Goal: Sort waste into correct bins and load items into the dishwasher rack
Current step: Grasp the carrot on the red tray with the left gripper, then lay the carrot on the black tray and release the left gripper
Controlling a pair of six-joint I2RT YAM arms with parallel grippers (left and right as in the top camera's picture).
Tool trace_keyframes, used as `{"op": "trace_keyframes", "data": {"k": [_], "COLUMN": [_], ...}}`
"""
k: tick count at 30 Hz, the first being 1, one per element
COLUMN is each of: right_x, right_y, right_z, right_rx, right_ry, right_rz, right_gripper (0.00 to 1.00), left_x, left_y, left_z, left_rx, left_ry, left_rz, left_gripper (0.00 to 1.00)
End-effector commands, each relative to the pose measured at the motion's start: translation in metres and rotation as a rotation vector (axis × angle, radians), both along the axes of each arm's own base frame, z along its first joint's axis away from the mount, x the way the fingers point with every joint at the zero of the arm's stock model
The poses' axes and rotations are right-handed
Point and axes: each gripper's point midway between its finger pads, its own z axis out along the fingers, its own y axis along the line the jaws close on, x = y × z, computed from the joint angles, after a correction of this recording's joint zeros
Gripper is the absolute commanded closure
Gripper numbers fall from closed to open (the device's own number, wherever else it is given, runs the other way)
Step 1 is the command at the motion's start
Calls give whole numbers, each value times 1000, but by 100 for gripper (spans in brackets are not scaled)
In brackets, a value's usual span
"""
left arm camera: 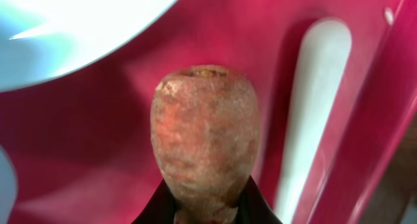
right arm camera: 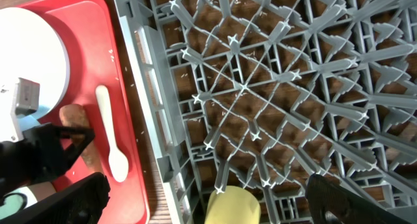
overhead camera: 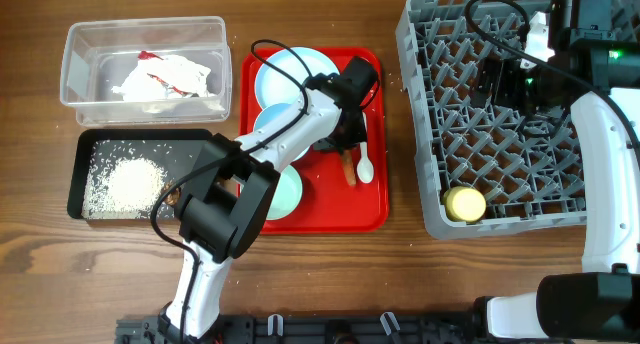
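Note:
The left gripper rises, moves left in the overhead view and lowers over the tray's far half (overhead camera: pixel 158 155) to release next, since the black tray (overhead camera: pixel 78 184) holds food like rice.
My left gripper (overhead camera: pixel 343 144) is over the flat red tray (overhead camera: pixel 375 209), shut near the thick end of the orange carrot (left arm camera: pixel 205 133), which lies next to the white spoon (overhead camera: pixel 365 164). The pale blue plate (overhead camera: pixel 295 69), blue bowl (overhead camera: pixel 275 119) and green bowl (overhead camera: pixel 285 194) sit on the same tray, partly hidden by the arm. My right gripper (right arm camera: pixel 208 204) is open and empty above the grey rack (overhead camera: pixel 430 134), behind the yellow cup (right arm camera: pixel 233 208) that stands in its front left corner. Crumpled paper (overhead camera: pixel 165 76) lies in the clear tub (overhead camera: pixel 80 94). Rice (overhead camera: pixel 125 184) lies in the black tray (overhead camera: pixel 78 184).
The tub and black tray stand at the far left, one behind the other. The red tray lies between them and the rack. A strip of bare wood runs between red tray and rack. Cables loop over the plate and the rack.

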Motion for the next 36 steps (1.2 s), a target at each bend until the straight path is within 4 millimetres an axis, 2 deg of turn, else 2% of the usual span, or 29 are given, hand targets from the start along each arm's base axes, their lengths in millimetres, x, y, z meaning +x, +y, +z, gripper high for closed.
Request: {"op": "trace_keyframes", "data": {"k": [1, 2, 3, 5, 6, 7, 8, 10, 11, 12, 13, 16, 19, 21, 22, 24, 29, 31, 34, 36], "right_x": [2, 2, 2, 2, 3, 3, 3, 5, 5, 4, 4, 4, 5, 5, 5, 5, 5, 5, 5, 5], "right_y": [-2, -2, -2, -2, -2, -2, -2, -1, -1, -1, -1, -1, -1, -1, -1, -1, -1, -1, -1, -1], "right_z": [0, 0, 0, 0, 0, 0, 0, 1, 1, 1, 1, 1, 1, 1, 1, 1, 1, 1, 1, 1], "right_rx": [-14, -13, -13, -13, -13, -13, -12, -11, -9, -9, -9, -8, -9, -5, -6, -5, 0, 0, 0, -1], "right_ry": [-3, -3, -3, -4, -5, -6, -8, -14, -13, -11, -12, -11, -13, -12, -13, -14, -14, -11, -13, -13], "right_rz": [18, 17, 17, 17, 16, 16, 16, 14, 15, 15, 15, 15, 15, 8, 9, 5, -6, -6, -6, -5], "right_gripper": [0, 0, 0, 0, 0, 0, 0, 0, 0, 0, 0, 0, 0, 0, 0, 0, 0, 0, 0, 0], "left_x": [14, 18, 22, 27, 32, 37, 40, 48, 49, 46, 38, 15, -15, -21, -21, -22, -22, -19, -15, -3], "left_y": [-15, -16, -10, 10, 38, 68, 89, 163, 209, 261, 321, 405, 460, 469, 466, 450, 436, 433, 428, 421], "left_z": [55, 81, 115, 150, 168, 179, 184, 184, 181, 181, 180, 174, 151, 122, 108, 65, 8, -4, -5, 2], "left_rx": [-68, -86, -100, -103, -71, -31, 1, 79, 152, 237, 284, 277, 261, 208, 184, 138, 99, 90, 78, 17], "left_ry": [-84, -121, -168, -219, -254, -270, -273, -234, -210, -194, -163, -105, -34, -1, 11, 42, -7, -36, -46, -74], "left_rz": [-119, -136, -132, -94, -40, 19, 62, 223, 325, 499, 691, 976, 1240, 1304, 1305, 1284, 1376, 1367, 1351, 1268], "left_gripper": [93, 93, 92, 91, 90, 90, 89, 91, 94, 94, 94, 94, 95, 96, 96, 96, 91, 84, 55, 45]}}
